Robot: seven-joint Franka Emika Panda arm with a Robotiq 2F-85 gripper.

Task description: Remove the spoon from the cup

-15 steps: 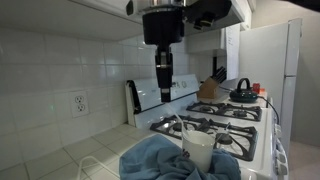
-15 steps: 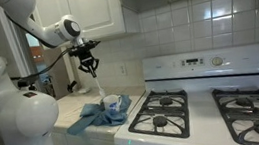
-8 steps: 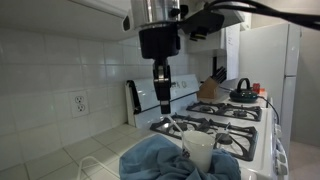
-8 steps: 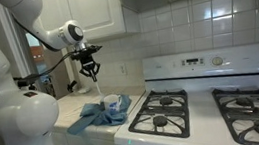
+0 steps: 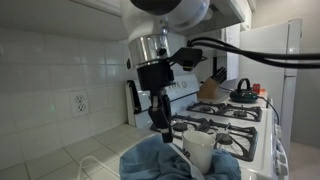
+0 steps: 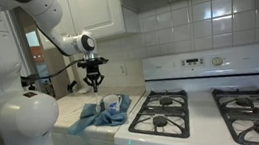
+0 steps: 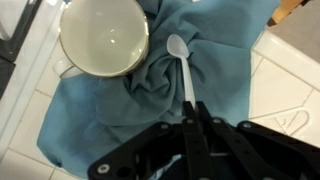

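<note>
I need to move my gripper down beside the cup first to get the spoon onto the towel, since open towel lies beneath the spoon.
My gripper (image 7: 195, 108) is shut on the handle of the pale spoon (image 7: 180, 62). The spoon's bowl points away from the jaws over the blue towel (image 7: 110, 110), beside the cup and outside it. The white cup (image 7: 104, 37) stands on the towel at the upper left of the wrist view and looks empty inside. In both exterior views the gripper (image 5: 161, 122) (image 6: 94, 84) hangs low, just beside the cup (image 5: 198, 150) (image 6: 113, 103). I cannot tell whether the spoon touches the towel.
The towel (image 5: 155, 160) (image 6: 97, 115) lies on a tiled counter (image 6: 69, 109) beside a white gas stove (image 6: 190, 110). A dark kettle (image 5: 243, 92) sits past the far end of the stove. A tiled wall (image 5: 50, 70) with an outlet runs behind the counter.
My gripper has come down from high above the counter to just above the towel, carrying the spoon.
</note>
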